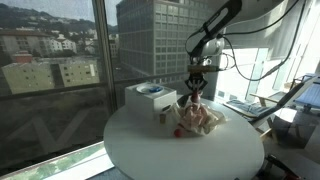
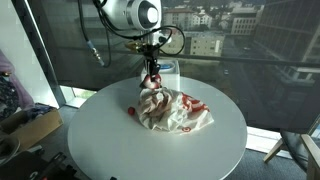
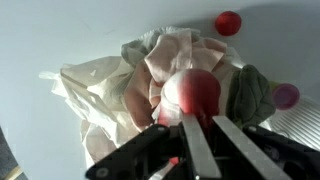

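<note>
My gripper is directly above the heap, so next it will go straight down with the red fold onto the heaped cloth (image 2: 158, 110) and release it there.
A crumpled white cloth with red patches (image 1: 203, 119) (image 2: 174, 112) lies heaped on the round white table (image 1: 150, 150) (image 2: 100, 140). My gripper (image 1: 197, 92) (image 2: 150, 80) stands over the heap, pointing down, and one corner of the cloth is pulled up into it. In the wrist view the gripper (image 3: 203, 122) is shut on a red fold of the cloth (image 3: 150, 70), with the two fingers (image 3: 195, 150) close together. A small red ball (image 3: 228, 22) (image 2: 131, 111) (image 1: 177, 130) lies on the table just beside the cloth.
A white box with a blue-marked top (image 1: 148, 98) stands on the table behind the cloth, close to the gripper. Large windows (image 1: 60, 50) run right behind the table. A desk with clutter (image 1: 250, 105) stands off to one side.
</note>
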### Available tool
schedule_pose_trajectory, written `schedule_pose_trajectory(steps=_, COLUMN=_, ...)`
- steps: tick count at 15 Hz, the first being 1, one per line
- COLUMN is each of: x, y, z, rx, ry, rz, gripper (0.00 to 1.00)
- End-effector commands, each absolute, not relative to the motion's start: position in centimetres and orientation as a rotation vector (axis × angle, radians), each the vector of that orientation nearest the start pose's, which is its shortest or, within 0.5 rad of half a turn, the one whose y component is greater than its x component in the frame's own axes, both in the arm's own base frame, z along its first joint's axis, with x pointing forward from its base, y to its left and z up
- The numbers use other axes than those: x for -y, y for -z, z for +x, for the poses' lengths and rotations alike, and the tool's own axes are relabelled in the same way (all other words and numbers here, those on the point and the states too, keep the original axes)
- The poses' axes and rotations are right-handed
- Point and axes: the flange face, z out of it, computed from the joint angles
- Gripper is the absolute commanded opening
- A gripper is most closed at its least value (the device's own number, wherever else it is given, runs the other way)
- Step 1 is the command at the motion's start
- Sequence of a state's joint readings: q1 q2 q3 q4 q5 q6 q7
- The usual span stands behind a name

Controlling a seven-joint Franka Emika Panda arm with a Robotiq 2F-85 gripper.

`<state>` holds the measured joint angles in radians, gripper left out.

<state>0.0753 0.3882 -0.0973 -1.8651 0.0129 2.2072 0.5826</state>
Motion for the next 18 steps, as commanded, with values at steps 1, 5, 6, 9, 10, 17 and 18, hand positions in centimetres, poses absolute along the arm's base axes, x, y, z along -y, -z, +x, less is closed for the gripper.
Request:
schedule_pose_trajectory(steps=1, x=-0.5, y=-25.7, z=63.5, rx=-0.968, ry=-0.084, rz=-3.066, gripper=0.05)
schedule_pose_trajectory(steps=5, x=0.0, y=-19.8, z=65.0, rx=-0.912, ry=0.021, rz=-3.209, gripper=0.05)
schedule_pose_trajectory(steps=6, x=0.0, y=-18.4, z=65.3, rx=-0.902, ry=0.031, rz=-3.230, gripper=0.05)
schedule_pose_trajectory(steps=9, x=0.4, y=-14.4, z=65.4, rx=-0.863, ry=0.043, rz=-3.311, gripper=0.05)
schedule_pose_trajectory(steps=10, x=0.4, y=-13.1, z=65.2, rx=-0.847, ry=0.028, rz=-3.341, gripper=0.05)
schedule_pose_trajectory(steps=17, x=-0.2, y=-16.7, z=64.5, rx=-0.776, ry=0.068, rz=-3.357, gripper=0.51)
schedule_pose_trajectory(steps=18, x=-0.1, y=-17.6, z=64.5, rx=-0.774, ry=0.087, rz=-3.355, gripper=0.58)
